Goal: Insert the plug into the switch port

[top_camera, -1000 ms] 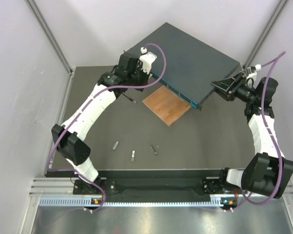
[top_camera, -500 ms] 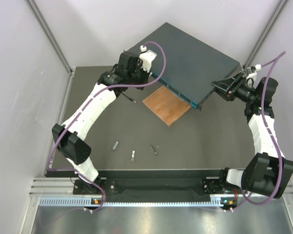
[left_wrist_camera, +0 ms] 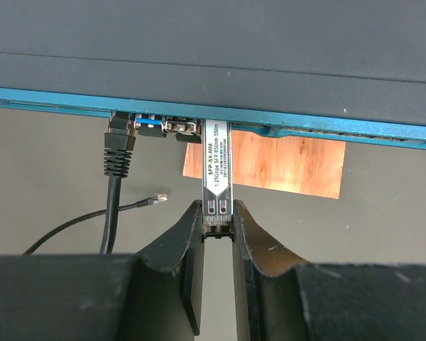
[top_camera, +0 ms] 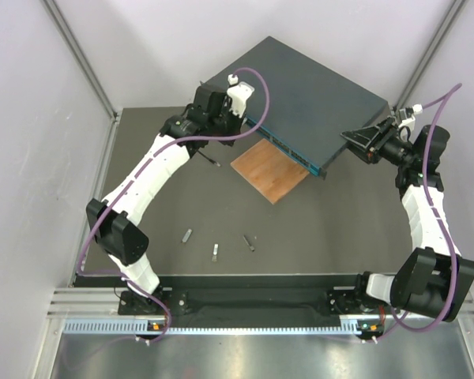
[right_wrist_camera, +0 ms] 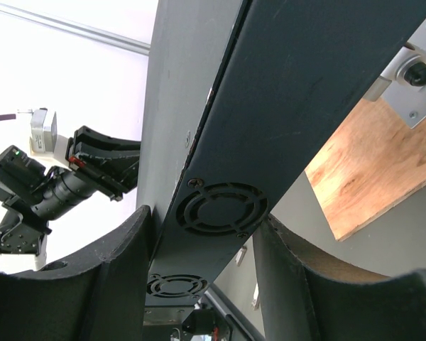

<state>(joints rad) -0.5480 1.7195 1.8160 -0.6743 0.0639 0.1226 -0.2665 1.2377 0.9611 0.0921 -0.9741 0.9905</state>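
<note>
My left gripper holds the silver plug [left_wrist_camera: 217,160] and should next push it outward, straight into the port in the switch's teal side, then let it go, because the plug's labelled body still sticks out.
The switch [top_camera: 300,87] is a dark blue-grey box at the back of the table with a teal front face [left_wrist_camera: 305,128]. My left gripper [left_wrist_camera: 217,211] is shut on the rear end of a silver labelled plug [left_wrist_camera: 217,160]. The plug's front end sits in a port in the teal face. In the top view the left gripper [top_camera: 241,118] is at the switch's front left. My right gripper [right_wrist_camera: 206,220] is closed across the switch's vented side [right_wrist_camera: 284,92], one finger on each face. It grips the middle of the right side in the top view [top_camera: 349,140].
A black cable [left_wrist_camera: 119,153] is plugged in left of the plug, and a loose cable end [left_wrist_camera: 156,200] lies on the mat. A thin wooden board [top_camera: 270,170] lies under the switch's front edge. Three small modules [top_camera: 215,252] lie on the mat nearer the bases.
The left wrist has crept very slightly towards the switch. The right arm and the switch have not moved.
</note>
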